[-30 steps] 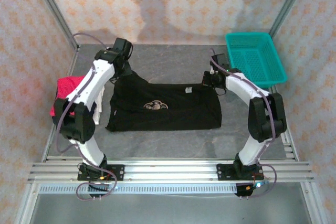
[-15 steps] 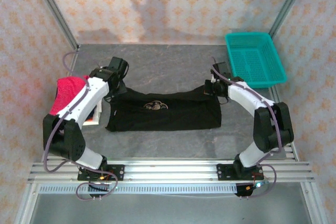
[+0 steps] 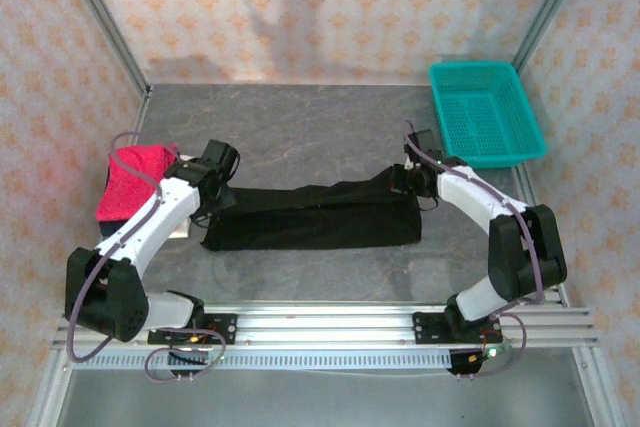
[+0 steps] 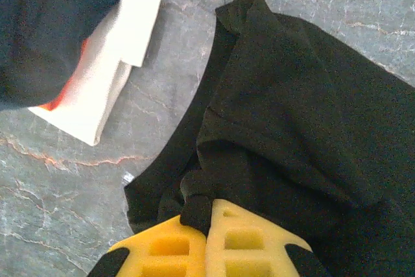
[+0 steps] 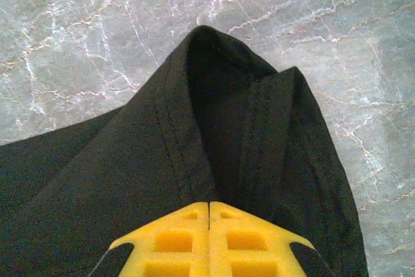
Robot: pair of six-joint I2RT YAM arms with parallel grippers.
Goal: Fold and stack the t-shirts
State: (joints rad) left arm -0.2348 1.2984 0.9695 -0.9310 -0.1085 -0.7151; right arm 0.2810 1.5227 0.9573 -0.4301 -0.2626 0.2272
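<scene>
I need to move the pinched edge back and down with my left gripper next, onto the black shirt's uncovered near corner (image 3: 214, 238), and let go there, because that corner is behind and below my left gripper.
The black t-shirt (image 3: 315, 215) lies as a long folded band across the middle of the table, its emblem hidden inside the fold. My left gripper (image 3: 213, 194) is shut on the shirt's left upper edge; a pinch of black cloth (image 4: 198, 209) sits between the yellow fingers (image 4: 249, 238). My right gripper (image 3: 407, 179) is shut on the shirt's right upper edge, where black cloth (image 5: 214, 128) rises in a peak from the closed yellow fingers (image 5: 175, 241). The crimson-pink t-shirt (image 3: 132, 179) lies folded on a stack at the left table edge.
A teal mesh basket (image 3: 485, 112) stands at the back right corner. White folded cloth or paper (image 4: 117, 63) lies under the pink shirt, just left of the black one. Patterned walls close in the back and sides; a metal rail (image 3: 320, 327) runs along the near edge.
Both grippers have pulled the shirt's far edge toward the near side. The flat shirt has become a narrow band and the emblem is covered.
</scene>
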